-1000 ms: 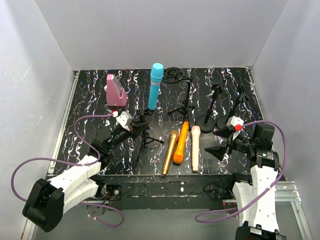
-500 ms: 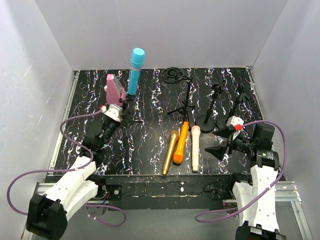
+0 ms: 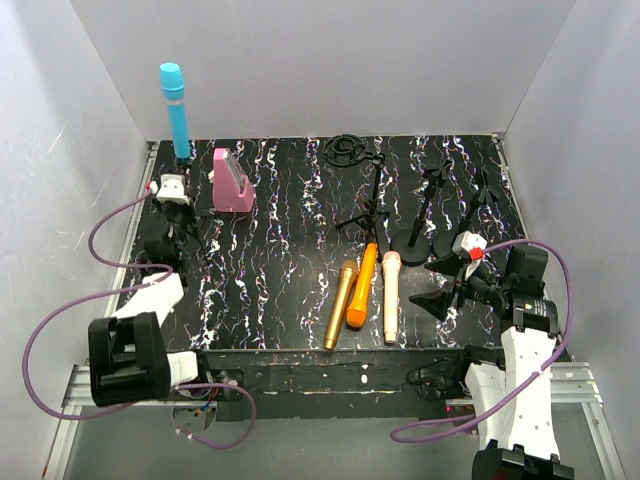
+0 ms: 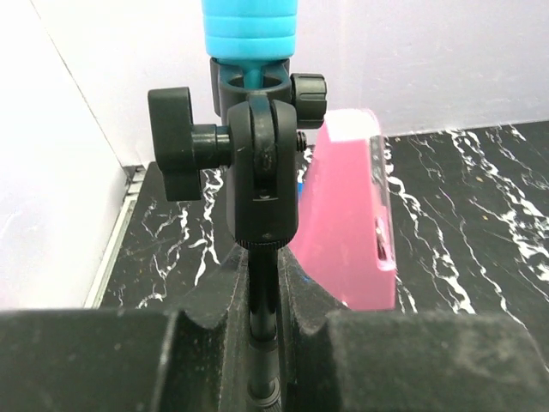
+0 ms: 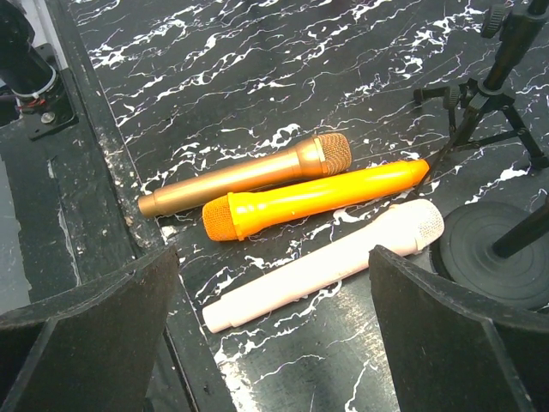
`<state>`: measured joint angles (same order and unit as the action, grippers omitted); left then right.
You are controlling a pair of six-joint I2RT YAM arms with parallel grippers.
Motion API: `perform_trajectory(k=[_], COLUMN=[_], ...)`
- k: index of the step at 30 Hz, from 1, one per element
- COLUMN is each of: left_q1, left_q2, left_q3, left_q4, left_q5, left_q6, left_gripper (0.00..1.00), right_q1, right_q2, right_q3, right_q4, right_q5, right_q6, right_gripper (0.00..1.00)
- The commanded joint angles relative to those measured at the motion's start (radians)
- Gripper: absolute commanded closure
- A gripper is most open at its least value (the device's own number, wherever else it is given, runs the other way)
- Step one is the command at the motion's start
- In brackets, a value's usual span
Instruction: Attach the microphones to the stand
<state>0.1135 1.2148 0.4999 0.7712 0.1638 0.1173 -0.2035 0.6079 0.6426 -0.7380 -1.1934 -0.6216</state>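
The bare far table corner is outward and left in the top view, so my left gripper next needs to ease the stand's pole toward it and release.
My left gripper (image 3: 178,208) is shut on the thin black pole (image 4: 262,330) of a microphone stand at the far left of the table. The cyan-blue microphone (image 3: 176,108) stands upright in that stand's clip (image 4: 257,81), and its lower end shows in the left wrist view (image 4: 249,26). The gold microphone (image 3: 340,303), the orange microphone (image 3: 362,285) and the peach-pink microphone (image 3: 390,295) lie side by side on the table. My right gripper (image 3: 450,285) is open and empty just right of them; the three also show in the right wrist view, gold (image 5: 249,176), orange (image 5: 309,202), peach-pink (image 5: 326,262).
A pink wedge block (image 3: 232,180) stands right of the held stand. A black tripod stand (image 3: 368,205) and two round-based stands (image 3: 428,215) (image 3: 472,212) stand at the back right. A black coiled ring (image 3: 345,148) lies at the back. White walls enclose the table.
My left arm has swung the stand with the cyan-blue microphone from the table's middle to the far left, past the pink block. The right arm has not moved.
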Motion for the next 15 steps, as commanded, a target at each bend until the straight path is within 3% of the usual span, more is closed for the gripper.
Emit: perform_trajectory(k=[1,15], left_q1=[0.044,0.107], left_q2=[0.081,0.455], left_q3=[0.117,0.324], left_q4=[0.258,0.415], left_q5=[0.009,0.026], left_q6=[-0.039,-0.048], left_gripper=[1.0,1.0], right_q1=[-0.002,0.001], right_q2=[0.013,0.053], right_q3=[0.0,0.005], right_q4=[-0.014,-0.029], right_q5=[-0.034,-0.038], right_q6=[-0.024,-0.043], right_gripper=[0.02,0.02])
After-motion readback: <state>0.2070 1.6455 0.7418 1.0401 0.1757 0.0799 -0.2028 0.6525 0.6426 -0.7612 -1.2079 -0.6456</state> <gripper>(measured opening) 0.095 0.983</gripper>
